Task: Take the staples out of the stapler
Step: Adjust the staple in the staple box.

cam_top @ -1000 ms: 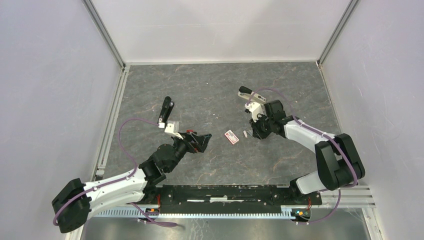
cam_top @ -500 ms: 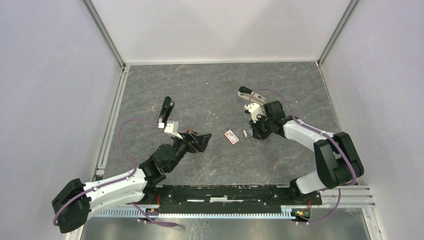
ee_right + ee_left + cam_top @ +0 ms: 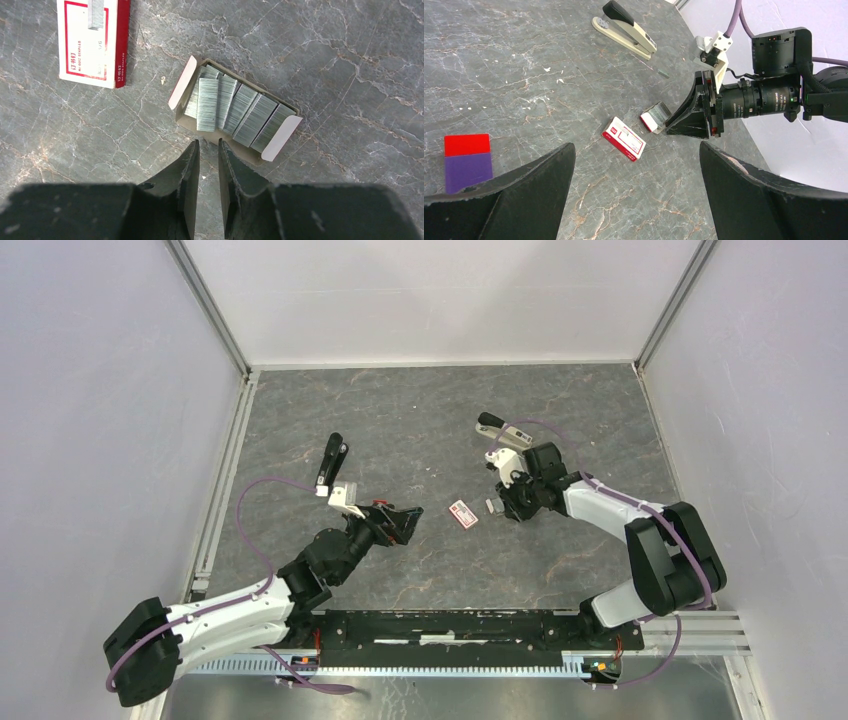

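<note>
The right gripper lifts next, lowers over the staple strip's end nearest the gripper's fingers and opens there, because one staple strip lies crooked on the others.
The black stapler [image 3: 497, 428] with a silver base stands shut on the table at the back, beyond my right gripper; it also shows in the left wrist view [image 3: 626, 31]. My right gripper [image 3: 506, 504] hovers low over an open tray of staple strips [image 3: 235, 111], its jaws a narrow gap apart with nothing between them [image 3: 208, 146]. One strip [image 3: 207, 105] lies askew on the others. My left gripper [image 3: 402, 523] is open wide and empty [image 3: 636, 150], pointing at the right gripper.
A red-and-white staple box [image 3: 462, 514] lies between the grippers, with a printed picture of staples on it [image 3: 96, 12]. A slim black bar with pale marks [image 3: 331, 460] lies at the left. A red and purple card [image 3: 468, 162] lies near the left gripper.
My right gripper has come down slightly and stayed nearly shut over the staple tray. The left arm and the stapler have not moved.
</note>
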{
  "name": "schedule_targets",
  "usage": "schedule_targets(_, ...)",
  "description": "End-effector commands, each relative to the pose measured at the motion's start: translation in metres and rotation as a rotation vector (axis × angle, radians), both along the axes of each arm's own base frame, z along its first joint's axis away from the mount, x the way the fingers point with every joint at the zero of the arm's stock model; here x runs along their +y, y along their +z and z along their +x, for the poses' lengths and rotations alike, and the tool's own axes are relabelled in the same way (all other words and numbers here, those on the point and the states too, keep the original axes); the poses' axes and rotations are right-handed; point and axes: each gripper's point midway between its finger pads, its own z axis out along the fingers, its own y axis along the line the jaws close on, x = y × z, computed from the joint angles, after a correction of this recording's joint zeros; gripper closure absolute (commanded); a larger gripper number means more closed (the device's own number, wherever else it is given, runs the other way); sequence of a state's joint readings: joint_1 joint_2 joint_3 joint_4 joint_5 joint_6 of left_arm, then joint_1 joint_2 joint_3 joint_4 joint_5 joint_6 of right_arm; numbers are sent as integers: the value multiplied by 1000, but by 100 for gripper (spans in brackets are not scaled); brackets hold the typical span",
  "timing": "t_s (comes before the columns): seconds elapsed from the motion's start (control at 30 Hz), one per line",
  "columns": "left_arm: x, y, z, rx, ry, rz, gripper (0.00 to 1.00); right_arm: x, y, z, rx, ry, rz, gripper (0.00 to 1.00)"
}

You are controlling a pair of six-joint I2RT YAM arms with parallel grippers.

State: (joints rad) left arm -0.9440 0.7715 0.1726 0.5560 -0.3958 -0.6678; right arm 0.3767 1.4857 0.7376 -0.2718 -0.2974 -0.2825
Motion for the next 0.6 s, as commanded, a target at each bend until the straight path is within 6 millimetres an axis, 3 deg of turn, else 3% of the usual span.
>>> schedule_targets(0.0,4,8,4,-10,37,-44,1,1,9,11,-55,8,-13,74)
schedule_targets(0.17,4,9,4,-12,38,-48,1,3,11,10,-60,20,-16,75)
schedule_targets(0.43,5,9,4,-15,40,-44,1,17,54,17,-184,86,70,73)
schedule_targets(0.57,4,10,4,-14,34,-47,1,24,57,18,-163,68,121,74)
